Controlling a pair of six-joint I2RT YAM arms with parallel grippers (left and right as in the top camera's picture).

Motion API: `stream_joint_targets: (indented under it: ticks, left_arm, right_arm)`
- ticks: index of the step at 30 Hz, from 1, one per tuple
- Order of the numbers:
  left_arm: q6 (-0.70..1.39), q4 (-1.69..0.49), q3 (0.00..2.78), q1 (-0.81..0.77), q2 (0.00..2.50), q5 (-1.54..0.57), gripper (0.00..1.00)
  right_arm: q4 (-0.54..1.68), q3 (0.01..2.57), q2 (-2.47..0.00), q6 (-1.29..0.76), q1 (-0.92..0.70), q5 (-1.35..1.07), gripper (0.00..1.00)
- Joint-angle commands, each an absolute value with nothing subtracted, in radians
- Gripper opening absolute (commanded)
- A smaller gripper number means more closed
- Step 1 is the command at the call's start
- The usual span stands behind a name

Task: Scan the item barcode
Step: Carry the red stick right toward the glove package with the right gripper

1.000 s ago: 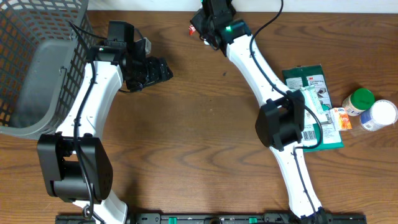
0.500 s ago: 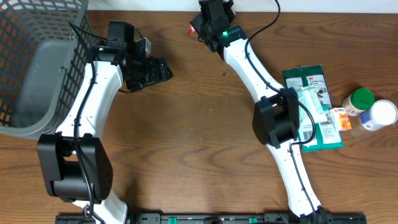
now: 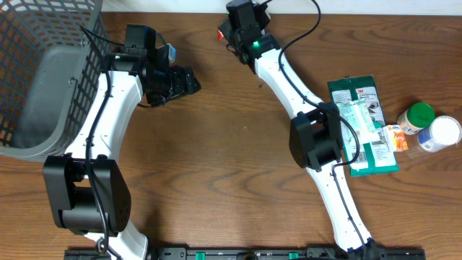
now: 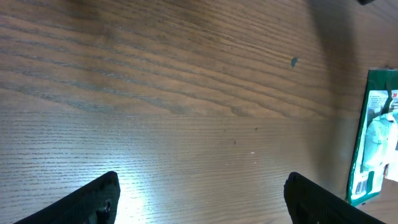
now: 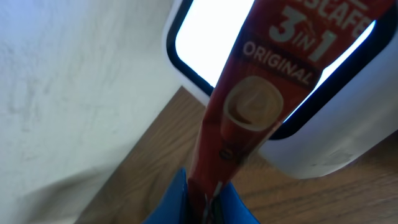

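Note:
The sachet goes onto the green packet [image 3: 364,128], where the other items lie, so my right gripper will next lift from the scanner, swing back over there, lower and release.
A red "3 in 1 Original" coffee sachet [image 5: 255,118] stands up between the blue pads of my right gripper [image 5: 208,202], which is shut on its lower end. The sachet lies across the bright window of a white scanner [image 5: 205,46] right behind it. From overhead only a red tip of the sachet [image 3: 223,34] shows beside the right wrist at the table's far edge; the scanner is hidden there. My left gripper [image 4: 202,199] hovers open over bare wood, nothing between its fingers, seen overhead as the left gripper [image 3: 184,81] at mid-left.
A grey wire basket [image 3: 43,79] fills the far left corner. At the right lie a green packet [image 3: 364,123] with a clear pouch on it, a small orange packet [image 3: 395,137], a green-capped bottle [image 3: 417,115] and a white-capped bottle [image 3: 442,132].
My right wrist has shifted a little left and toward the near edge with the sachet. The left arm has not moved.

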State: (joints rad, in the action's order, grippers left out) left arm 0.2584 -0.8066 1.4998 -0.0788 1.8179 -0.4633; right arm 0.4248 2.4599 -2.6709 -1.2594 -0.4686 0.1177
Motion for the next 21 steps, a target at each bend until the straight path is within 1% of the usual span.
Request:
stream_joint_targets:
  ticks: [1,7,12,16,18,21]
  left_arm:
    - [0.257,-0.809,1.52,-0.078,1.818,-0.447,0.85]
    - [0.257,-0.809,1.52,-0.078,1.818,-0.447,0.85]
    - [0.257,-0.809,1.52,-0.078,1.818,-0.447,0.85]
    - [0.257,-0.809,1.52,-0.078,1.818,-0.447,0.85]
    - [0.257,-0.809,1.52,-0.078,1.818,-0.447,0.85]
    - [0.257,-0.809,1.521,-0.078,1.818,-0.447,0.85]
  right_arm:
    - [0.406,2.474,-2.709,-1.225,-0.49,0.125,0.01]
    - [0.404,2.474,-2.714,-1.169,-0.49,0.132,0.01]
    - [0.466,2.474,-2.64,-1.052,-0.44,-0.055,0.01]
    - [0.606,2.474,-2.497,-0.86,-0.41,-0.155,0.01]
    - [0.745,2.474,-2.388,-0.699,-0.396,-0.154,0.01]
    - [0.902,2.474,-2.28,-0.512,-0.376,-0.153,0.01]
